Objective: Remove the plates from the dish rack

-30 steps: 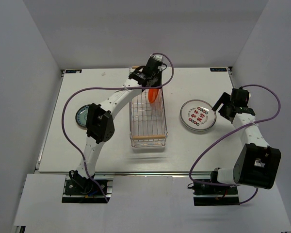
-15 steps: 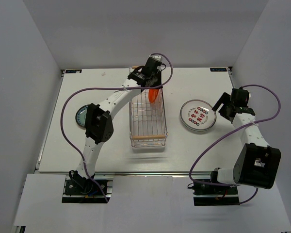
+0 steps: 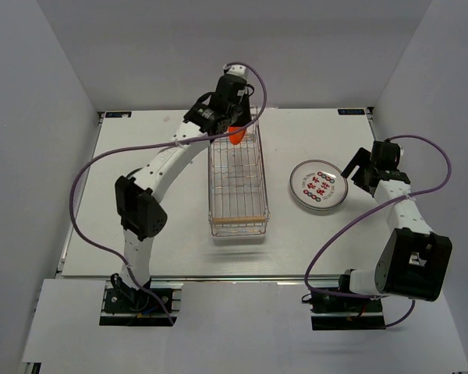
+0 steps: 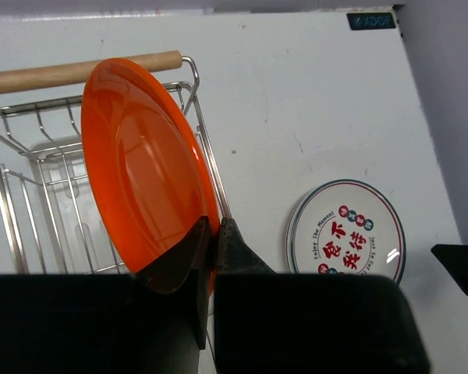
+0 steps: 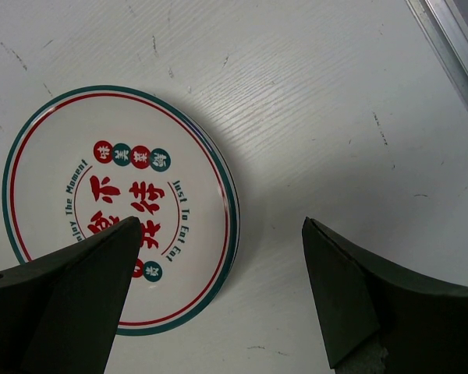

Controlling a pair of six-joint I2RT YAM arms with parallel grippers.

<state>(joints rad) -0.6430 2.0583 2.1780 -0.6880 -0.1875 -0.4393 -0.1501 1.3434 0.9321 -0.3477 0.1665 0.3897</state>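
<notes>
My left gripper swings off the rack (image 3: 236, 187) next, left in the top view, back and down to the table, since the orange plate hangs above the rack's wires.
My left gripper (image 4: 213, 224) is shut on the lower rim of the orange plate (image 4: 140, 164), which it holds on edge above the far end of the dish rack (image 4: 31, 156). From above, the orange plate (image 3: 235, 138) hangs under my left gripper (image 3: 231, 129) over the back of the silver wire dish rack (image 3: 236, 187). A white teal-rimmed plate (image 3: 318, 185) with red marks lies flat on the table to the rack's right. My right gripper (image 5: 220, 226) hovers wide open over the right rim of that white plate (image 5: 117, 210), holding nothing.
The rack's wooden handle bars sit at its far end (image 4: 78, 72) and near end (image 3: 237, 220). The table's metal edge (image 5: 452, 47) runs close on the right of my right gripper. White walls enclose the table on three sides.
My left gripper closed on the orange plate and lifted it out of the rack, the arm rising and swinging slightly left. The right arm stayed still.
</notes>
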